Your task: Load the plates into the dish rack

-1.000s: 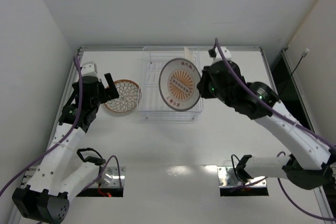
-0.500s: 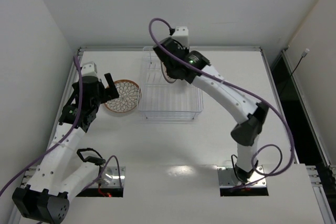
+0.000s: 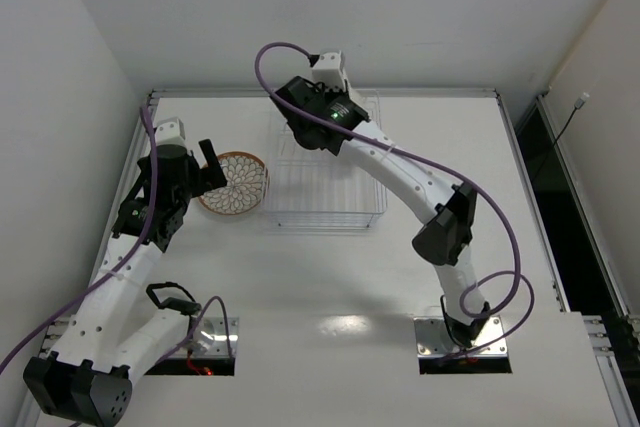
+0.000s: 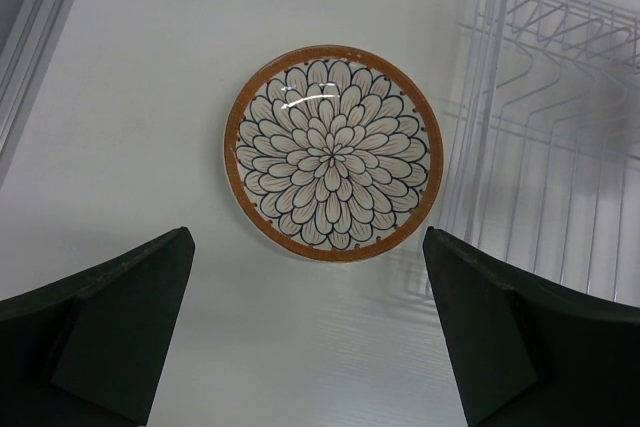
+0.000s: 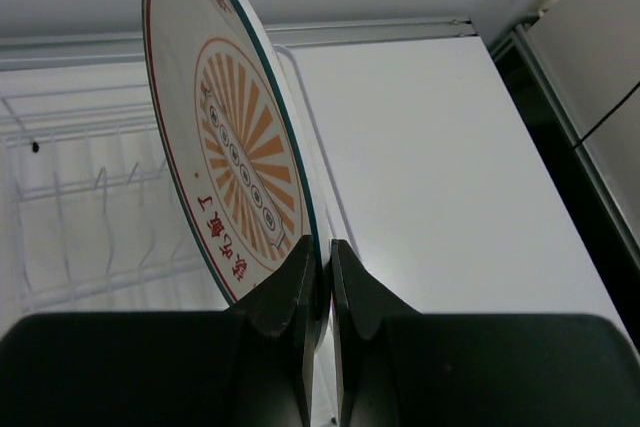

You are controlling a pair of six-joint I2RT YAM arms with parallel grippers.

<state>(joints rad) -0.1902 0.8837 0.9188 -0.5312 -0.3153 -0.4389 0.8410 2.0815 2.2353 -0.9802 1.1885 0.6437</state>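
My right gripper should turn toward the dark gap next and lower the plate between the dish rack's wires to release it. The dish rack's wires are below my right gripper.
A dark-rimmed plate point(image 5: 225, 147) with an orange sunburst centre stands on edge, and my right gripper point(image 5: 322, 247) is shut on its lower rim. It hangs over the white wire dish rack point(image 5: 80, 207). From above, the right arm point(image 3: 400, 172) reaches across the dish rack point(image 3: 340, 202) to its far left corner and hides this plate. A brown-rimmed petal-pattern plate point(image 4: 333, 152) lies flat on the table just left of the rack point(image 4: 560, 147). It is also visible in the top view point(image 3: 233, 184). My left gripper point(image 4: 307, 237) hovers open above its near edge, holding nothing.
The white table has a raised metal rim point(image 3: 320, 93) along its far edge, with walls close on the left and behind. Purple cables point(image 3: 275, 52) loop off both arms. A dark gap point(image 3: 560, 167) runs beyond the table's right edge.
The right arm swung from the rack's right side across to its far left corner. The sunburst plate turned from facing up to edge-on. The left arm and petal plate stayed still.
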